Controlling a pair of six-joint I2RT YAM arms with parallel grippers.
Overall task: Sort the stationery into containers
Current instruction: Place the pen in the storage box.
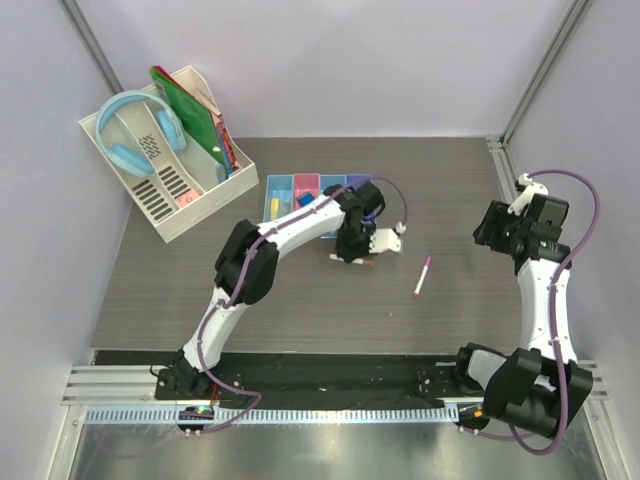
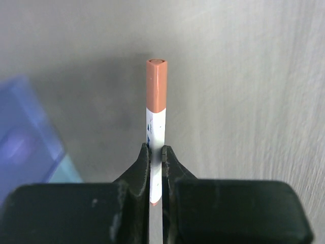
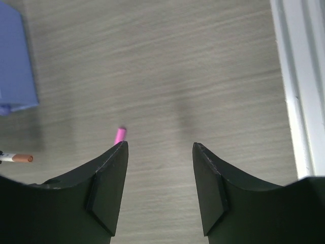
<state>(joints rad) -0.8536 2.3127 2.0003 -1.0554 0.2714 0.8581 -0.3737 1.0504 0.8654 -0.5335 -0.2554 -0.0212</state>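
Observation:
The robot's left gripper will next lift outward over the purple bin [image 1: 359,181] [image 2: 20,134], turning because the pen points across the bin, and then go down and let go.
My left gripper [image 2: 156,152] is shut on a thin white pen with an orange-brown cap [image 2: 156,101], held just above the table. In the top view this gripper [image 1: 352,258] is just in front of the row of joined bins [image 1: 283,183], coloured light blue, pink, light blue and purple. A blue eraser [image 1: 305,200] and a tiny yellow piece [image 1: 271,207] lie in the bins. A white pen with a pink cap [image 1: 422,277] lies on the table to the right. My right gripper [image 3: 160,147] is open and empty, above the table at the right [image 1: 487,232], with the pink cap [image 3: 120,134] by its left finger.
A large white slotted rack [image 1: 190,210] at the back left holds blue headphones [image 1: 135,130] and green and red folders [image 1: 195,115]. A metal rail [image 3: 299,76] runs along the table's right edge. The purple bin's corner [image 3: 15,66] shows in the right wrist view.

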